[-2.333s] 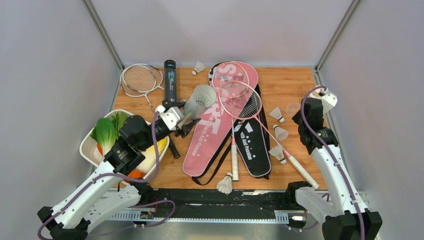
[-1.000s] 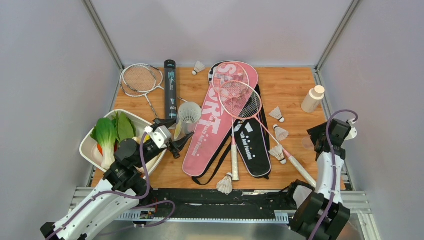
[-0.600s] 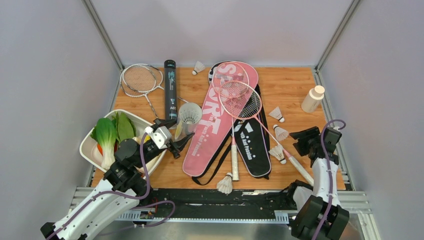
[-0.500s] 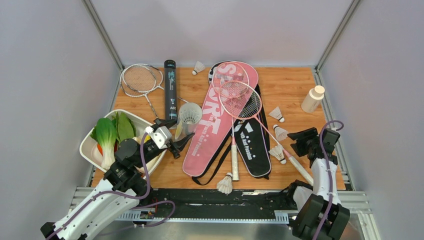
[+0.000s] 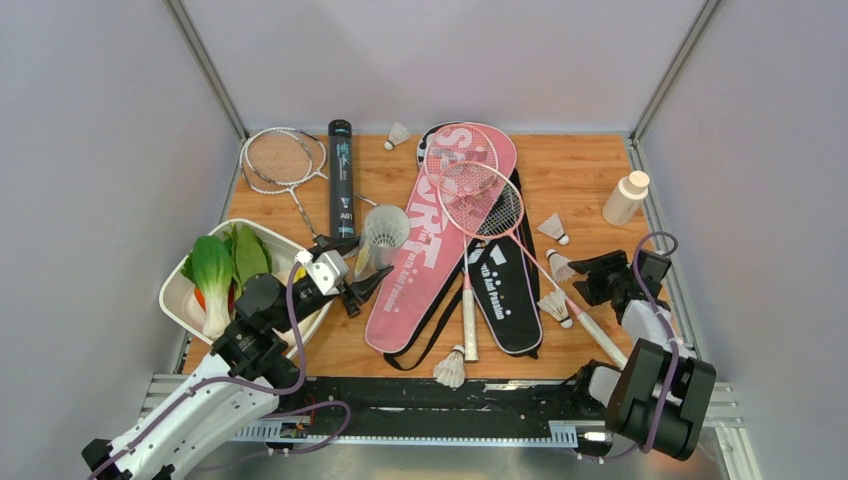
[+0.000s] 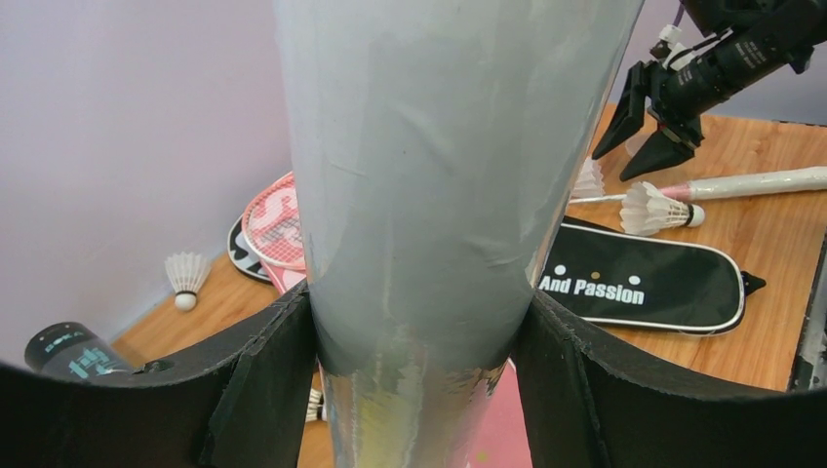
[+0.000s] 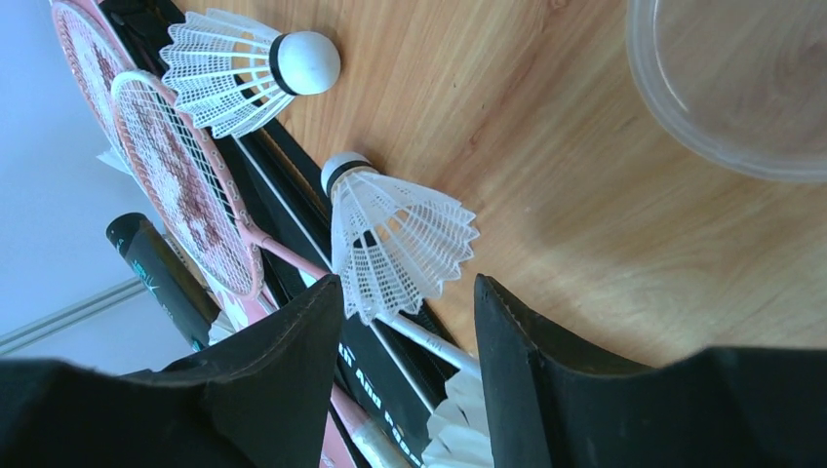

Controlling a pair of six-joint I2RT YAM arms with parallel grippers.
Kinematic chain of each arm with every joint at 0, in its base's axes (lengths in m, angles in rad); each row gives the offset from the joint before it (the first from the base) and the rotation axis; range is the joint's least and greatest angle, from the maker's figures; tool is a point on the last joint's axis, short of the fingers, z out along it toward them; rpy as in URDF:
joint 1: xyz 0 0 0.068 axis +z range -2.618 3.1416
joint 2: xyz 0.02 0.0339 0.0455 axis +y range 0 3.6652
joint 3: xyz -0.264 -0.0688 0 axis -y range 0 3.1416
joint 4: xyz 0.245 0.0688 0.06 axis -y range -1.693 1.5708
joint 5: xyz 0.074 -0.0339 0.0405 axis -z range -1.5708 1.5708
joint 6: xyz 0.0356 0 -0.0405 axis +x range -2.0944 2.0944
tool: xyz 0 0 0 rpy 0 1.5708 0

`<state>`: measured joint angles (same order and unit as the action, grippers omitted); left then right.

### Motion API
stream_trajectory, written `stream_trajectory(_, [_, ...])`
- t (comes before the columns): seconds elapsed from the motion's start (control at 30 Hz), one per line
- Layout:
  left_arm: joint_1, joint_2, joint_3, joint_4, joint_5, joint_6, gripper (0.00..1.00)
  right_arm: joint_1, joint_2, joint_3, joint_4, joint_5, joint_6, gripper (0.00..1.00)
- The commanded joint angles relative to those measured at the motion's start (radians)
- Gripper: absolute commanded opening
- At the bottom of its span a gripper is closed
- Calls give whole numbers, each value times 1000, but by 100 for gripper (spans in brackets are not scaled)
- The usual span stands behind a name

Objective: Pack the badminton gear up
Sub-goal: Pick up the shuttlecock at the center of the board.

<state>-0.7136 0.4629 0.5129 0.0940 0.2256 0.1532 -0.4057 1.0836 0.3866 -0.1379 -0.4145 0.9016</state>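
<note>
My right gripper moves outward next, with open fingers around the shuttlecock's skirt edge (image 5: 568, 271) (image 7: 374, 300) by the pink racket's stem, since that edge still lies beyond the fingers.
My left gripper (image 5: 352, 277) is shut on a pale translucent tube (image 5: 381, 234), which fills the left wrist view (image 6: 439, 195) between both fingers (image 6: 263, 390). The tube's open mouth tilts up over the pink "SPORT" bag (image 5: 420, 265). My right gripper (image 7: 408, 292) is open and low over the table, its jaws just short of a white shuttlecock (image 7: 395, 234) beside the black bag (image 5: 505, 290). Two pink rackets (image 5: 470, 190) lie across the bags. Silver rackets (image 5: 280, 158) and a black tube (image 5: 341, 180) lie at the back left.
More shuttlecocks lie at the back (image 5: 397, 133), to the right of the bags (image 5: 553, 228), by a racket handle (image 5: 555, 307) and at the front edge (image 5: 450, 368). A white vegetable tray (image 5: 283, 243) sits left, a tan-capped bottle (image 5: 626, 197) right. A clear round lid (image 7: 741, 88) lies beside the right gripper.
My right arm has swung from the back right, down and left, until its open jaws face the shuttlecock. My left gripper drew the tube back toward the front, then held nearly still.
</note>
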Motion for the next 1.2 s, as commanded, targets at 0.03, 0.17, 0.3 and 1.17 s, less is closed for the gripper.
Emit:
stream_trajectory(0.03, [0, 22, 27, 79, 27, -25, 0, 8, 110, 29, 208, -46, 53, 54])
stream_trajectory(0.17, [0, 64, 54, 61, 36, -30, 0, 19, 185, 37, 291, -61, 61, 48])
stream_trajectory(0.3, [0, 103, 84, 49, 48, -35, 0, 19, 251, 61, 323, -105, 62, 46])
stream_trajectory(1.17, [0, 131, 100, 29, 37, -35, 0, 148, 103, 66, 294, 27, 223, 56])
